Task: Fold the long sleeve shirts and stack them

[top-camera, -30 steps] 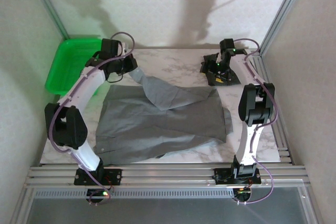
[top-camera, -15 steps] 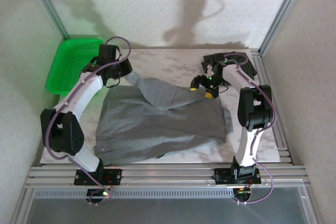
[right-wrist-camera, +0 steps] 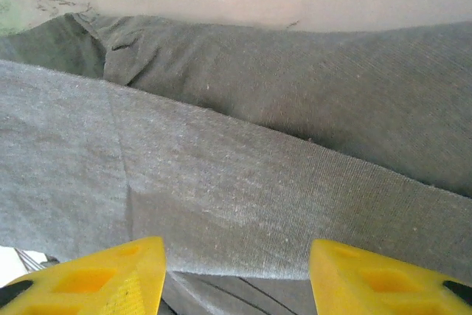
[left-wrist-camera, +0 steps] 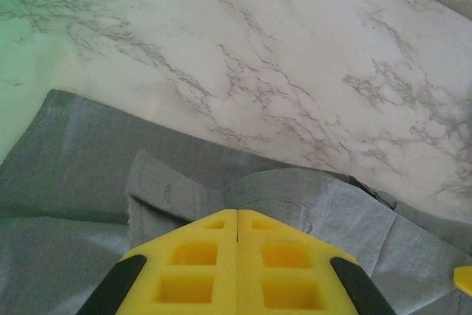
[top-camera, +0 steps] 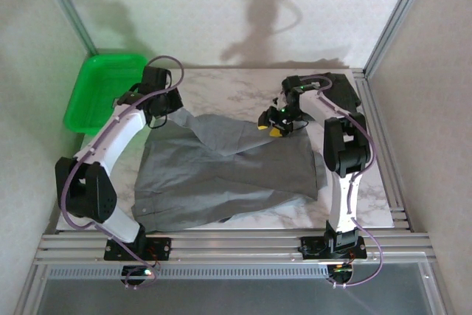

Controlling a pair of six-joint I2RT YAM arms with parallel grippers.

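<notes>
The shirt's back part (top-camera: 174, 140) lies below the robot's left gripper, nearer the robot's base, so the gripper needs to move back and down next and release the sleeve cloth onto that part.
The grey long sleeve shirt (top-camera: 228, 175) lies spread across the middle of the table. One sleeve (top-camera: 214, 127) is folded over its back part. My left gripper (top-camera: 171, 108) is at the shirt's back left corner, shut on the sleeve cloth (left-wrist-camera: 310, 204), with its yellow fingertips (left-wrist-camera: 237, 212) pressed together. My right gripper (top-camera: 274, 123) is down on the shirt's back right edge. Its jaws (right-wrist-camera: 236, 256) stand open, and a folded band of grey cloth (right-wrist-camera: 221, 167) lies between the two yellow fingers. A strip of darker cloth (top-camera: 319, 171) peeks out at the grey shirt's right edge.
A green tray (top-camera: 96, 94) sits off the table's back left corner, close behind the left arm. Bare marble tabletop (top-camera: 243, 90) runs behind the shirt. Metal frame posts and rails border the table, with a rail (top-camera: 221, 245) along the near edge.
My right gripper has swung left and forward from the back right of the table onto the shirt's back edge, its jaws narrowing. My left gripper shifted slightly, still gripping the sleeve.
</notes>
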